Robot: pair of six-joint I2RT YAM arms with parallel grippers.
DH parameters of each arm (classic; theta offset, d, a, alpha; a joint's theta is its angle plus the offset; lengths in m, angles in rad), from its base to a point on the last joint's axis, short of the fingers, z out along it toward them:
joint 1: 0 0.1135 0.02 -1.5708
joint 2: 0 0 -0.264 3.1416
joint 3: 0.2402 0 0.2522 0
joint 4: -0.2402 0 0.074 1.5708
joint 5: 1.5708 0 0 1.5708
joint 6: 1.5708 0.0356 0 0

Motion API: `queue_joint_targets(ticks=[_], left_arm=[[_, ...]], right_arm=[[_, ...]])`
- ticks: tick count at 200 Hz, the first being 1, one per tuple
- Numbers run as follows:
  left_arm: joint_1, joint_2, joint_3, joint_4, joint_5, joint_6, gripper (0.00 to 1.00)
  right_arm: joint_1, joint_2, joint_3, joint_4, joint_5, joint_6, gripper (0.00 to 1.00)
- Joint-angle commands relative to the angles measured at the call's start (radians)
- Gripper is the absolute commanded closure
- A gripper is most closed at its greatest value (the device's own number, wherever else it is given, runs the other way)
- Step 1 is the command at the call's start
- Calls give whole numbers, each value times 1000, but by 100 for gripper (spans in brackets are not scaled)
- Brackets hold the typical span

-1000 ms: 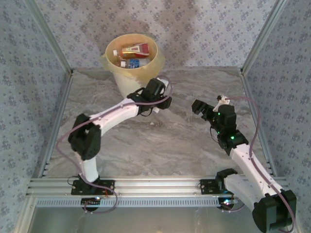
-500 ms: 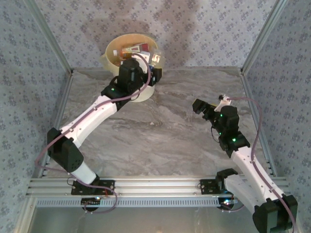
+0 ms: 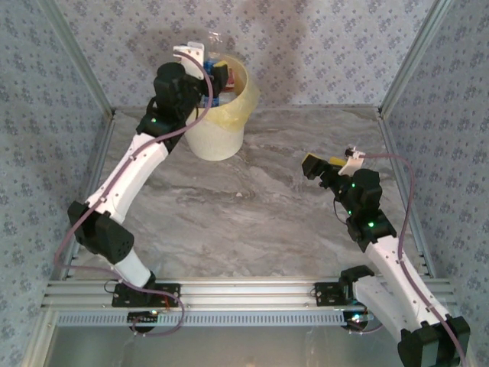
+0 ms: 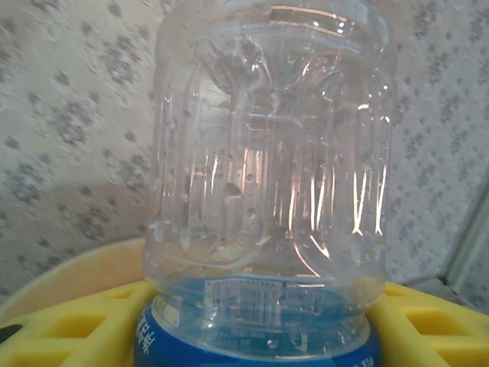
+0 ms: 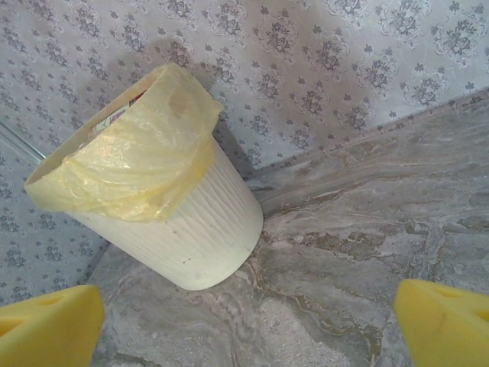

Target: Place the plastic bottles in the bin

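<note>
The robot's left gripper should next tilt down over the bin's opening (image 3: 231, 82) to release the clear plastic bottle, because the bottle's clear end sticks out past the bin's far rim.
My left gripper (image 3: 213, 70) is raised over the bin (image 3: 221, 138) and is shut on a clear plastic bottle (image 4: 267, 153) with a blue label. Its yellow pads (image 4: 69, 329) press the bottle's sides at the label. From above, the bottle's clear end (image 3: 215, 40) sticks up past the bin's far rim. The cream bin, lined with a yellowish bag, also stands in the right wrist view (image 5: 183, 222). A bit of blue from other bottles (image 3: 218, 98) shows inside it, mostly hidden by my arm. My right gripper (image 3: 324, 163) hovers open over the right of the table, with nothing between its fingers.
The grey marble table (image 3: 252, 214) spreads between the arms. Patterned walls and metal frame posts (image 3: 80, 57) close in the back and sides. The bin stands against the back wall at the left.
My left arm swung up from beside the bin's base to above the bin's rim, carrying the bottle. The right arm shifted only slightly and stayed open.
</note>
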Motion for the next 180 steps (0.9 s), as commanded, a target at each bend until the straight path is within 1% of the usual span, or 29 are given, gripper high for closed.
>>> queue_joint_targets(ticks=[1,30,66,93,108,119,131,136,149,161,180], left_arm=[[36,67,85,-46,18,40,44],[74,146,192,-154,81,20,45],[93,237,275,-229,136,57,44],[107,309,375,-331,197,7,44],[104,326,374,-355,242,-18,44],[98,331,364,-368,254,-22,43],[94,339,376,-400,249,-31,38],[94,341,383,-416,252,-38,33],[94,340,402,-452,259,-57,15],[94,329,409,-463,274,-64,3],[96,324,442,-483,298,-71,2]], right_arm=[[-3,-12,0,15,-13,-12,0],[-4,-14,0,6,-7,-14,0],[-3,-8,5,11,7,-17,0],[-5,-1,14,-2,10,-19,0],[-4,-2,14,-10,17,-23,0],[-3,-2,14,-16,20,-23,0],[-3,-2,14,-21,22,-27,0],[-3,0,14,-21,22,-27,0],[-4,0,14,-26,22,-28,0],[-4,2,14,-27,22,-29,0],[-4,4,12,-28,25,-32,0]])
